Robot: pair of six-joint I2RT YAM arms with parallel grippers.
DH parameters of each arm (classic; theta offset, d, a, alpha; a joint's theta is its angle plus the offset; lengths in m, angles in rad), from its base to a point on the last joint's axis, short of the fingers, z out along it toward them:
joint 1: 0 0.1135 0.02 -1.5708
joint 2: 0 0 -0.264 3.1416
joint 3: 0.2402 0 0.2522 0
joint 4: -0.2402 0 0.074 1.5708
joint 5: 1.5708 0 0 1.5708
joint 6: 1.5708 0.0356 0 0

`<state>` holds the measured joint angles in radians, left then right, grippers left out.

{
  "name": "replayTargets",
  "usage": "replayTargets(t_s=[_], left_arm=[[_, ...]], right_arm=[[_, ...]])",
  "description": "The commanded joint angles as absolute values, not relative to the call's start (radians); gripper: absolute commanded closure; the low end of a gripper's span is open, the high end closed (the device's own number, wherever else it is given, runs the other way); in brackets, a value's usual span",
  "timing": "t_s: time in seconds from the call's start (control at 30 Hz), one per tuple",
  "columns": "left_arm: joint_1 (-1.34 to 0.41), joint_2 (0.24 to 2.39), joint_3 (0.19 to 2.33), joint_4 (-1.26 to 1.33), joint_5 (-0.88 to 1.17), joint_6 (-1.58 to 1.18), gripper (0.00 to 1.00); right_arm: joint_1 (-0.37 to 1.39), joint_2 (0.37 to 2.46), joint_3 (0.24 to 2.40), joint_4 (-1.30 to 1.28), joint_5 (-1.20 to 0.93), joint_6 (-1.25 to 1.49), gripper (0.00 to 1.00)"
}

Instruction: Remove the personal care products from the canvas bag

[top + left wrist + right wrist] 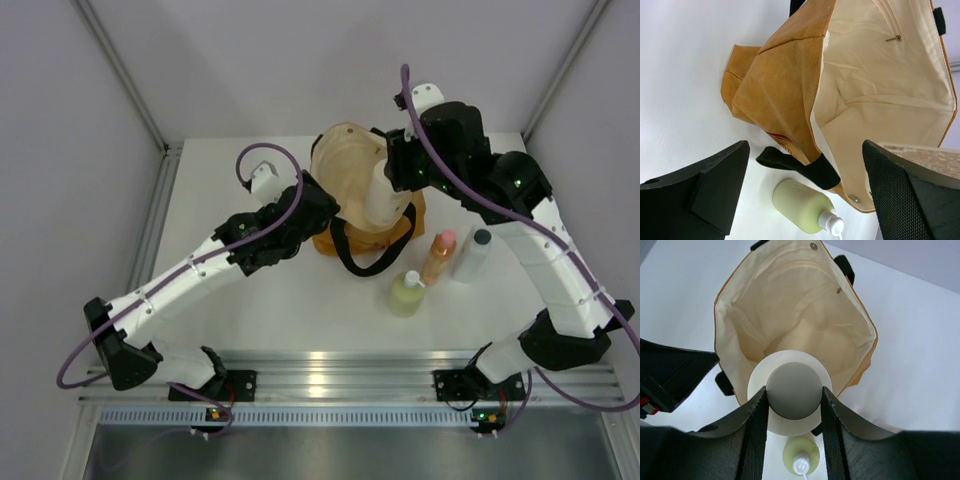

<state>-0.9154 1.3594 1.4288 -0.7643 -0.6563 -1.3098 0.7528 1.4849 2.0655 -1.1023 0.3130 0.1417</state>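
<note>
The jar (pixel 384 195) goes back and down in my right gripper next and is released, as the bare tabletop beside the green pump bottle lies below and back of the gripper.
The canvas bag (pixel 345 160) lies at the back middle of the table, its mouth open and its cream lining showing; it also shows in the left wrist view (pixel 780 85) and the right wrist view (pixel 790 305). My right gripper (pixel 393 170) (pixel 794 395) is shut on the grey top of the short cream jar (pixel 384 195) (pixel 790 359) and holds it above the bag's mouth. The orange bottle (pixel 438 255) and the whitish bottle (pixel 472 253) (pixel 406 295) (pixel 802 205) (pixel 800 452) stand on the table right of the bag, and the green pump bottle stands in front of it. My left gripper (pixel 322 205) (pixel 805 147) is open at the bag's left rim.
A black loop handle (pixel 365 255) (pixel 800 165) of the bag lies on the table towards the green pump bottle. An aluminium rail (pixel 330 375) runs along the near edge. Grey walls and frame posts (pixel 120 70) close in the back and sides.
</note>
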Motion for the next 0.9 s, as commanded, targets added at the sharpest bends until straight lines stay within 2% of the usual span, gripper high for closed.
replayTargets(t_s=[0.0,0.3,0.4,0.67,0.87], left_arm=[[-0.917,1.307,1.482,-0.759,-0.712,-1.234,0.02],[-0.917,1.256,1.513,-0.759,-0.77,-1.059,0.02],[-0.917,1.218,1.519,-0.759,-0.804,-1.008,0.02],[-0.917,1.112,1.525,-0.761,-0.908,-0.861,0.02],[-0.916,1.04,1.487,-0.759,-0.888,-0.828,0.02]], right_arm=[[0.775,1.407,2.172,-0.997,0.29,0.163,1.0],[0.775,1.408,2.253,-0.996,0.209,0.153,1.0],[0.781,1.401,2.247,-0.996,0.123,0.137,1.0],[0.88,1.335,2.12,-0.965,0.014,0.06,1.0],[1.054,1.305,1.982,-0.928,0.127,0.012,1.0]])
